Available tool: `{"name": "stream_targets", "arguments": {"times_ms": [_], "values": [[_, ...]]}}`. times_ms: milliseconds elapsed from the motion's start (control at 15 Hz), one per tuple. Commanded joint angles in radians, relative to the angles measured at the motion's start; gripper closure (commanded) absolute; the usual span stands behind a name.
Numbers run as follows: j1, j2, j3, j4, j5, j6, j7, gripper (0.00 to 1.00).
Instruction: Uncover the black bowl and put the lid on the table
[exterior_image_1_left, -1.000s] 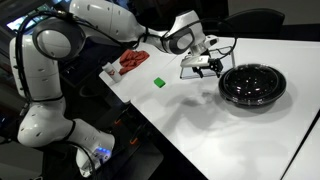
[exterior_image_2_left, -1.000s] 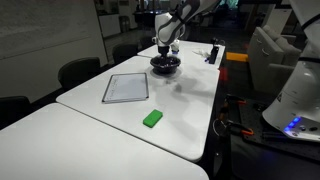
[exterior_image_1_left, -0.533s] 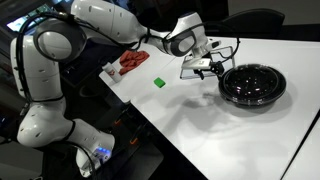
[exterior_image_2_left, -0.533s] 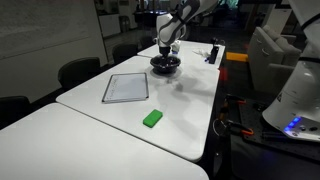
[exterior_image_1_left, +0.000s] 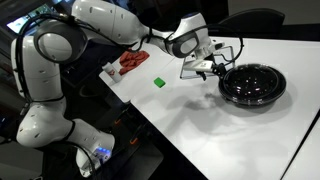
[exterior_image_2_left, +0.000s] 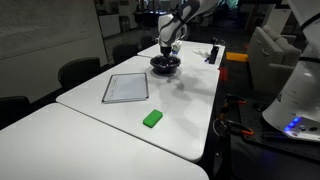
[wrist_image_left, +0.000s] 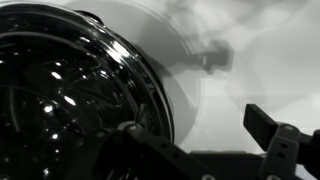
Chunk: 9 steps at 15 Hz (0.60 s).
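Observation:
The near edge of the lid is between my open fingers at the bowl's rim. My gripper will next move slightly toward the middle of the bowl, then close on the lid's edge there.
The black bowl (exterior_image_1_left: 252, 85) sits on the white table (exterior_image_1_left: 200, 125); it also shows in the other exterior view (exterior_image_2_left: 166, 66) and fills the left of the wrist view (wrist_image_left: 60, 90). The clear lid (wrist_image_left: 95, 60) rests on it, glinting. My gripper (exterior_image_1_left: 212, 68) is at the bowl's edge nearest the arm, low over the table. It is open and empty (wrist_image_left: 205, 140): one finger is over the rim, the other over bare table.
A green block (exterior_image_1_left: 158, 82) (exterior_image_2_left: 152, 118) lies on the table. A flat white-grey board (exterior_image_2_left: 126, 88) lies nearby. A red item (exterior_image_1_left: 131, 62) sits at the table edge under the arm. Chairs stand along one side (exterior_image_2_left: 78, 72).
My gripper has edged a little closer to the bowl's rim. The bowl and lid have not moved.

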Motion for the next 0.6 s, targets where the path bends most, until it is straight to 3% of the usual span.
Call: {"name": "stream_targets", "arguments": {"times_ms": [0, 400, 533], "values": [[-0.020, 0.015, 0.014, 0.031, 0.030, -0.004, -0.031, 0.17], [-0.023, 0.026, 0.013, 0.046, 0.028, -0.008, -0.033, 0.62], [-0.025, 0.028, 0.013, 0.050, 0.028, -0.009, -0.033, 0.70]]}}
